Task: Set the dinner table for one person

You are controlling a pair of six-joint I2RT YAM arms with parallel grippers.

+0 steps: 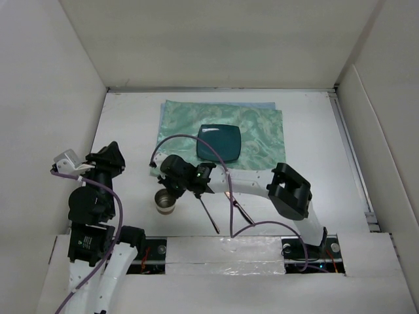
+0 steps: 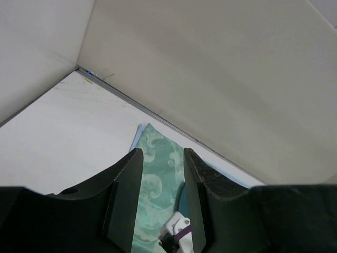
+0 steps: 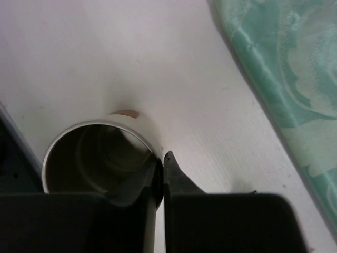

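My right gripper should next carry the cup (image 1: 165,202) outward, to the right in the top view, onto the placemat's far corner (image 1: 269,120), which the plate leaves empty.
The dinner table (image 1: 127,124) is a white surface with upright white panels round it. A pale green patterned placemat (image 1: 258,127) lies at its far middle with a dark teal square plate (image 1: 219,142) on it. A metal cup (image 1: 165,202) stands upright on the table near the mat's front left corner. My right gripper (image 1: 170,191) is shut on the cup's rim (image 3: 63,139), one finger inside and one outside (image 3: 162,158). My left gripper (image 1: 110,156) is open and empty, held above the table's left side (image 2: 162,154).
Two dark utensils (image 1: 209,213) (image 1: 241,210) lie on the table in front of the mat, under my right arm. A blue cloth edge (image 1: 272,104) shows behind the placemat. The placemat also shows in the right wrist view (image 3: 284,79).
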